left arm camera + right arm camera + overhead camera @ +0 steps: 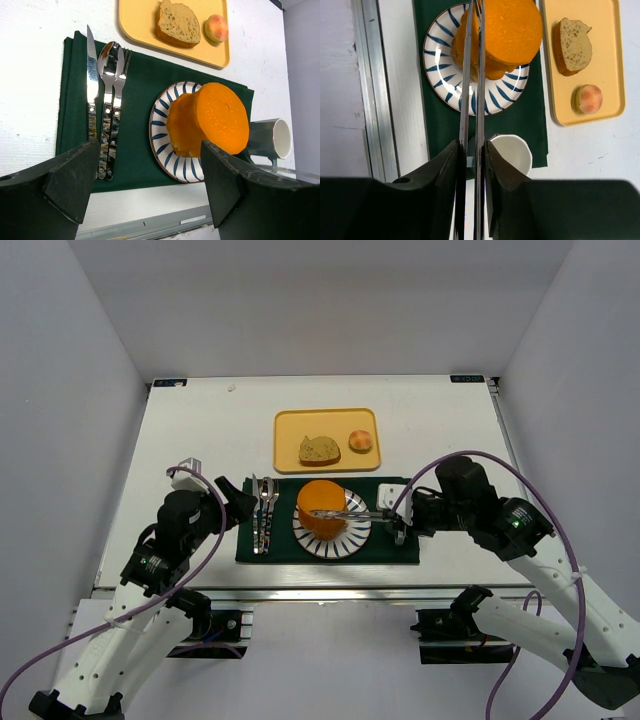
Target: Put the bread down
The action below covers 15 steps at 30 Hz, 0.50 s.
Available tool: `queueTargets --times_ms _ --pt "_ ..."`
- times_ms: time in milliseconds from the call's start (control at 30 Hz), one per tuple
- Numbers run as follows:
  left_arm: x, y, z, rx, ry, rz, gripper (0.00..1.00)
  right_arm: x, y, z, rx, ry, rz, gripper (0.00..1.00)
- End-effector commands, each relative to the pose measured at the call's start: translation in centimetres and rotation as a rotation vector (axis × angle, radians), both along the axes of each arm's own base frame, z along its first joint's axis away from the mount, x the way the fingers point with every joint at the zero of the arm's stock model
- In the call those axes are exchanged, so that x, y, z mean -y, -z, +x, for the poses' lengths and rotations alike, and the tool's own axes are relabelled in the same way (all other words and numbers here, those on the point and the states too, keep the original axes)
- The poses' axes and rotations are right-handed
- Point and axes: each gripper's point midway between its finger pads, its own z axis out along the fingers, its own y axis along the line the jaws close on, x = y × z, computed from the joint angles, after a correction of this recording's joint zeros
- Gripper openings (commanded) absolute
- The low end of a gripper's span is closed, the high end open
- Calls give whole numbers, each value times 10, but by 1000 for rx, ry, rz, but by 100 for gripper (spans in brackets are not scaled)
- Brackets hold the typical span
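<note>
Bare tabletop [442, 445] beside the mat lies to the right of my right gripper in the top view. Next, it swings there, turns the tongs [345, 513] outward, lowers and releases them.
The bread [322, 508], a tall, round golden-orange piece, stands upright on the blue-striped plate [340, 545]. From the left wrist, the bread [215, 117] stands upright on the plate [160, 135]. My right gripper [400, 520] is shut on metal tongs [345, 513] that reach leftward across the bread. In the right wrist view the gripper [471, 150] clamps the tongs [472, 90], whose arms run up to the bread [512, 30] over the plate [437, 55]. My left gripper [235, 502] hangs open and empty left of the plate; its jaws [150, 170] stand wide.
A dark green mat [390, 550] lies under the plate, with a knife, spoon and fork [263, 512] on its left and a white cup [512, 152] on its right, under my right gripper. Behind, a yellow tray [290, 430] holds a greyish-brown slice [319, 450] and a small peach-coloured ball [361, 441].
</note>
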Motion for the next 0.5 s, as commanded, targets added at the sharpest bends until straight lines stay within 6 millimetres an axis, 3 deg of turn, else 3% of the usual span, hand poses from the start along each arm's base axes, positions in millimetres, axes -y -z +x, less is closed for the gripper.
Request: queueTargets --times_ms 0,100,267,367,467 --pt "1 -16 -1 30 8 -20 91 -12 -42 13 73 53 129 30" --pt "1 -16 -1 30 8 -20 91 -16 -59 35 64 188 191 26" --pt "3 -17 1 36 16 -24 91 -5 -72 68 57 397 277 19" --pt "5 -18 2 37 26 -20 91 18 -73 100 52 575 311 14" --pt "8 -16 4 36 44 -13 91 68 -55 143 -28 856 361 6"
